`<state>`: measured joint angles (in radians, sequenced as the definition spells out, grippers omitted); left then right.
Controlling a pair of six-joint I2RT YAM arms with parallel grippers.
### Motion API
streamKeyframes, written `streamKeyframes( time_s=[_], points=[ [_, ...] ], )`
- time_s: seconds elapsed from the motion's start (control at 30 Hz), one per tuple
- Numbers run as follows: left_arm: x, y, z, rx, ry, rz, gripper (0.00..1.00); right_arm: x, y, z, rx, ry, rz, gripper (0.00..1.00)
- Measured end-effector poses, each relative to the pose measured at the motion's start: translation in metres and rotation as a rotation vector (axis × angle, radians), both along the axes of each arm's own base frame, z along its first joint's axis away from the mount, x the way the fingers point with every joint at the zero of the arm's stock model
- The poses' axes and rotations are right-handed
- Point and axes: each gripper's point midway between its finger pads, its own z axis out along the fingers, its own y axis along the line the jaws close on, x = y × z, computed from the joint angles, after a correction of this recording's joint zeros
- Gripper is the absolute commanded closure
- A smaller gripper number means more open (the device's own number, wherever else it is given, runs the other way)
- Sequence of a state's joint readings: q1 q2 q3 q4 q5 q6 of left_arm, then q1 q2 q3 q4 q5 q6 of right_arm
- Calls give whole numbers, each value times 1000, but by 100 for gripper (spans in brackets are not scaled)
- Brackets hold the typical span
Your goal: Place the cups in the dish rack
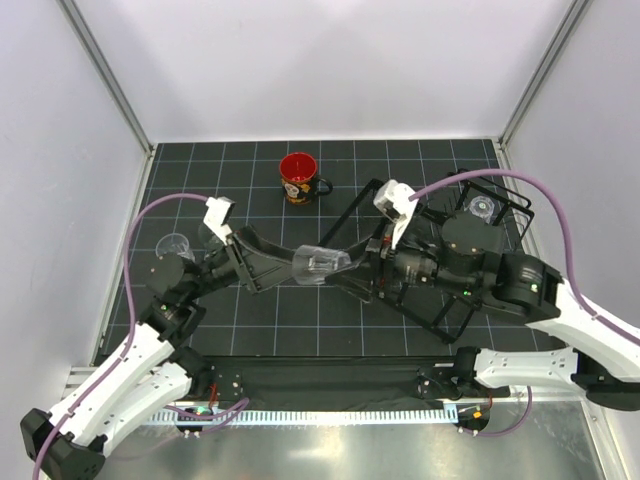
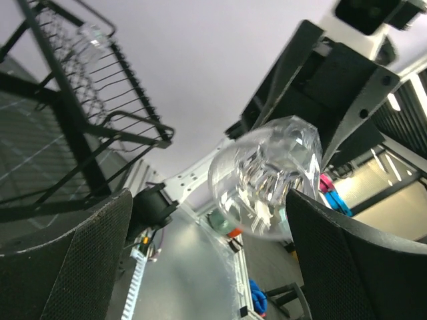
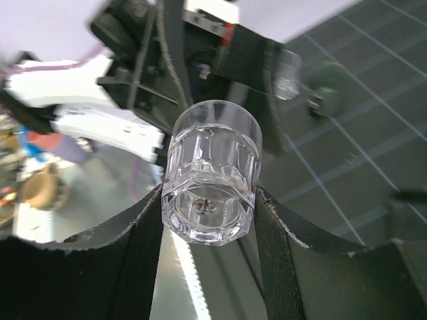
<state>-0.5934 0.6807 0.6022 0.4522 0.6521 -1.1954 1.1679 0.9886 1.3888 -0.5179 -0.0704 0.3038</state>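
My right gripper needs to swing over the rack wires beside the tumbler there, turn fingers-down, then lower and release the held tumbler.
My right gripper (image 1: 345,268) is shut on the base of a clear tumbler (image 1: 318,265), held sideways above the mat's middle. In the right wrist view the tumbler (image 3: 210,180) sits squeezed between both pads of that gripper (image 3: 208,198). My left gripper (image 1: 290,265) is open, its tips just short of the tumbler's mouth. In the left wrist view the tumbler (image 2: 265,175) hangs beyond the open left gripper (image 2: 208,200). The black wire dish rack (image 1: 520,203) lies at right under my right arm, one tumbler (image 1: 482,208) in it. The red-inside mug (image 1: 298,178) stands at the back.
Another clear tumbler (image 1: 175,245) stands on the mat at the left, beside my left arm; it also shows in the right wrist view (image 3: 287,73). The rack bars (image 2: 80,93) fill the left of the left wrist view. White walls enclose the mat.
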Motion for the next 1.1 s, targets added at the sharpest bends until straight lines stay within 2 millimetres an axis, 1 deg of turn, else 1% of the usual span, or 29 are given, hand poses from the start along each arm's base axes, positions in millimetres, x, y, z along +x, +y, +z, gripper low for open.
streamKeyframes(
  time_s=[0.07, 0.17, 0.27, 0.33, 0.43, 0.5, 0.6, 0.67, 0.8, 0.93, 0.97, 1.1],
  points=[
    [7, -2, -14, 47, 27, 26, 5, 10, -18, -5, -56, -9, -87, 96],
    [18, -3, -35, 119, 71, 70, 4, 27, -43, -7, -124, -25, -222, 96],
    [30, -5, -53, 194, 115, 113, 4, 48, -75, -10, -216, -30, -379, 96],
    [38, -7, -64, 234, 142, 129, 4, 64, -98, -11, -276, -30, -492, 96],
    [46, -10, -81, 289, 186, 137, 4, 96, -139, -15, -382, -12, -700, 96],
    [50, -11, -92, 321, 210, 144, 5, 115, -171, -24, -461, 14, -835, 96],
    [57, -9, -106, 380, 252, 179, 9, 130, -203, -45, -580, 77, -961, 96],
    [65, -5, -113, 440, 283, 222, 11, 136, -216, -56, -637, 116, -1008, 96],
    [79, 9, -128, 565, 334, 331, 12, 141, -239, -71, -709, 181, -1092, 96],
    [81, 27, -154, 675, 390, 407, 12, 138, -261, -90, -758, 261, -1165, 96],
    [79, 31, -160, 701, 405, 417, 12, 137, -264, -94, -767, 278, -1172, 96],
    [77, 41, -169, 750, 421, 451, 12, 132, -268, -117, -812, 342, -1162, 96]
  ],
)
